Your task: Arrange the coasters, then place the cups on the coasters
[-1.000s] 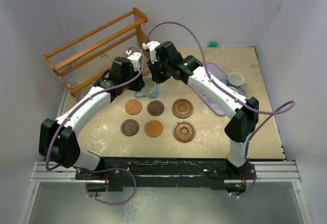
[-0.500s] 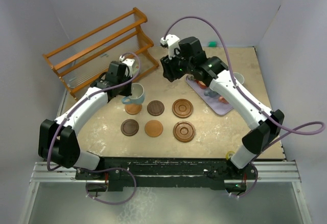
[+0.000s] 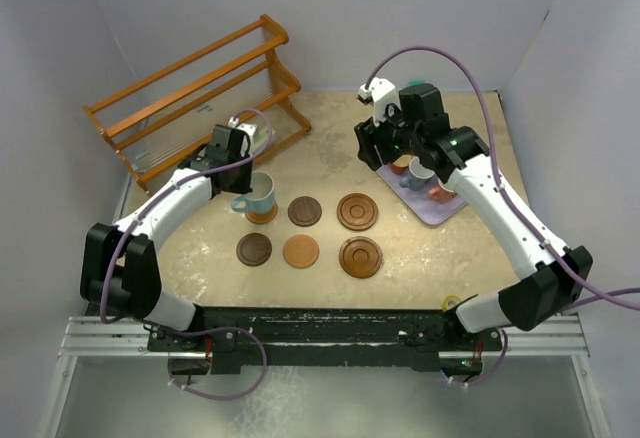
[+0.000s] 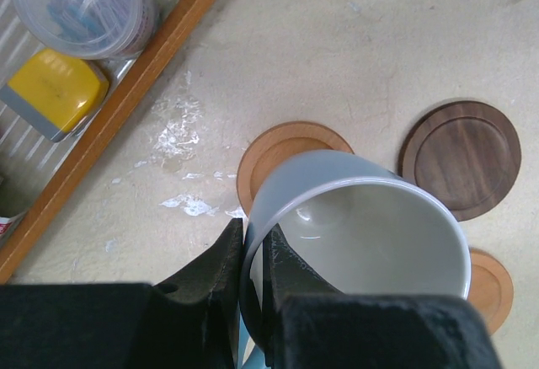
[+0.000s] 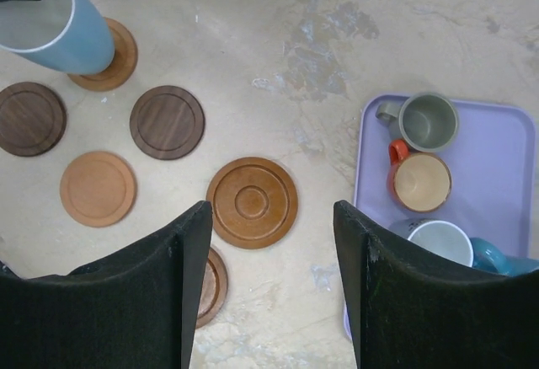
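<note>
The left gripper lowers slightly next, seats the cup on the tan coaster nearest the rack (image 3: 262,217) (image 4: 290,143) and releases its rim, since the cup is already over that coaster.
Six round wooden coasters lie in two rows mid-table: tan (image 3: 264,214), dark brown (image 3: 305,211), grooved reddish-brown (image 3: 357,211), dark brown (image 3: 254,249), tan (image 3: 300,251), reddish-brown (image 3: 360,257). My left gripper (image 3: 244,180) is shut on the rim of a light blue cup (image 4: 362,234), one finger inside and one outside. That cup (image 5: 50,19) sits on or just above the back-left tan coaster (image 5: 118,53). My right gripper (image 5: 269,276) hangs open and empty between the coasters and the tray. Grey-olive (image 5: 428,121), orange (image 5: 419,181) and pale (image 5: 438,243) cups stand on the tray.
The lavender tray (image 3: 437,210) lies at the right. A wooden rack (image 3: 190,93) stands at the back left, with a clear tub (image 4: 80,7) and a yellow block (image 4: 55,91) beside its rail. A green item (image 3: 415,85) sits by the back wall.
The right gripper let go of the blue cup, opened and swung right toward the tray. The left arm carried the cup forward and left onto the tan coaster.
</note>
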Controlling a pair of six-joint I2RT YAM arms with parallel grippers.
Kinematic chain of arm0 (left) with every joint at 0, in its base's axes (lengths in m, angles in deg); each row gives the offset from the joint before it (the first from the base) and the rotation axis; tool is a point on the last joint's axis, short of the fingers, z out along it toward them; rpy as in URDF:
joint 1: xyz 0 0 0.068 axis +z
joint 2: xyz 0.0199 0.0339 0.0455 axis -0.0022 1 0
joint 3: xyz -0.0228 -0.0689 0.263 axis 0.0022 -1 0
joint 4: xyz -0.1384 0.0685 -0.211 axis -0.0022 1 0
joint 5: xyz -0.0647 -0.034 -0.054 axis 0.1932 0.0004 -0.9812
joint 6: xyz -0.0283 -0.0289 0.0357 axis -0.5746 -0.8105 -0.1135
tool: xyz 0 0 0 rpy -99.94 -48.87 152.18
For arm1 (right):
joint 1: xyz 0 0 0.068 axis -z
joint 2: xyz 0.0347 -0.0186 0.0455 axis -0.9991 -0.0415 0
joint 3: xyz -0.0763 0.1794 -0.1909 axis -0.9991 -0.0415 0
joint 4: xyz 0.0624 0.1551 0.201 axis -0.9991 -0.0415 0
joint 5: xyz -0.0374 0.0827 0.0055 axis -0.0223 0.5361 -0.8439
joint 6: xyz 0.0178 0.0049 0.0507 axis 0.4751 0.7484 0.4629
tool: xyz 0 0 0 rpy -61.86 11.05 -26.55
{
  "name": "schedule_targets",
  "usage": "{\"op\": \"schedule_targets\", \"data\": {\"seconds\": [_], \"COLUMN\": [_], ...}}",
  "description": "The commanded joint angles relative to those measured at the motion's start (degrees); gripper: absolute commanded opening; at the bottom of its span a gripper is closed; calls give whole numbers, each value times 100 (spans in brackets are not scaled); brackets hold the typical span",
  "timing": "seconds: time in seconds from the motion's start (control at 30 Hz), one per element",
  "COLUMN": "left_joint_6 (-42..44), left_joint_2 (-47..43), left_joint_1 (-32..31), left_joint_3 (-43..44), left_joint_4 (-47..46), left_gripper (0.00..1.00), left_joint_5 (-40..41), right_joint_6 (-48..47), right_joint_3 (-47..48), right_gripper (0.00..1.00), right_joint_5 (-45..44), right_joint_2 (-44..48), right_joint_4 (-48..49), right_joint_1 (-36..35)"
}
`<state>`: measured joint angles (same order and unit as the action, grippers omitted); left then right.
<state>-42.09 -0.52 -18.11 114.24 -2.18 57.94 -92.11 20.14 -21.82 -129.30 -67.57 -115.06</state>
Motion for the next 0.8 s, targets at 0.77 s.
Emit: {"op": "schedule_targets", "data": {"seconds": [0.77], "left_joint_6": [-140], "left_joint_2": [335], "left_joint_1": [121], "left_joint_3": [114], "left_joint_4": [-409], "left_gripper": [3], "left_joint_5": [-34], "right_joint_6": [-253], "right_joint_3": [-190], "right_gripper": [63], "right_joint_5": [32], "right_joint_2": [473], "right_joint_4": [171], "right_joint_1": [243]}}
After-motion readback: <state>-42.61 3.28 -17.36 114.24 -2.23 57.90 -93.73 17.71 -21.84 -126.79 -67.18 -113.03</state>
